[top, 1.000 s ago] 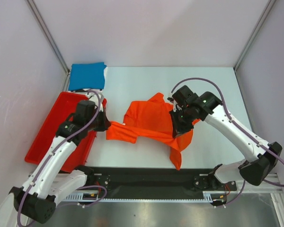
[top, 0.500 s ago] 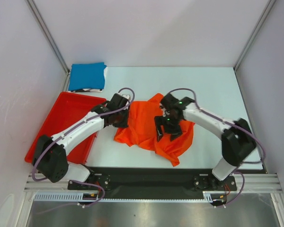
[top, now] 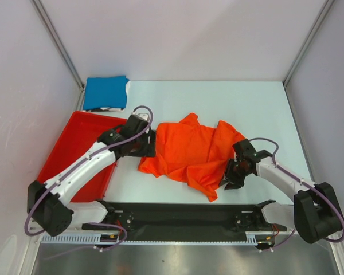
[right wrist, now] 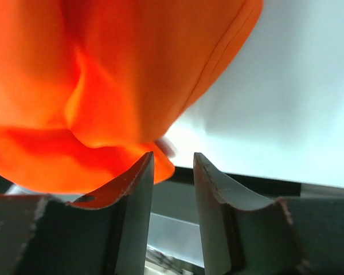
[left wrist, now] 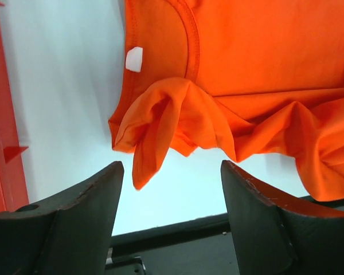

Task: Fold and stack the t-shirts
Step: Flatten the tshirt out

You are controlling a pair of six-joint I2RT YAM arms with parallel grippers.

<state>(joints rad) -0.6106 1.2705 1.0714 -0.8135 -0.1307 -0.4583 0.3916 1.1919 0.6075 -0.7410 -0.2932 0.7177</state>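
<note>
That end of the sleeve juts from the shirt over bare table, so my left gripper will next move down and slightly back onto the bunched sleeve's pointed tip [top: 149, 168] [left wrist: 142, 177] and close.
The orange t-shirt [top: 186, 152] lies crumpled and partly spread in the middle of the table, its collar and a bunched sleeve [left wrist: 160, 123] showing in the left wrist view. The blue t-shirt [top: 106, 92] rests folded at the back left corner. My left gripper [top: 151, 143] [left wrist: 172, 169] stands wide open at the orange shirt's left edge, with a tip of the shirt showing between its fingers. My right gripper [top: 229, 176] [right wrist: 173, 156] is at the shirt's front right edge, jaws a narrow gap apart. Orange cloth [right wrist: 120, 86] touches its left fingertip, but nothing is between them.
A red plastic tray [top: 69, 157] sits along the left side, beside my left arm. The black base rail [top: 183, 215] runs along the near edge. Frame posts and walls close in the back and sides.
My left gripper has opened and let go of the orange shirt. My right arm moved from the shirt's middle to its front right edge, and the shirt's right side now lies spread out.
</note>
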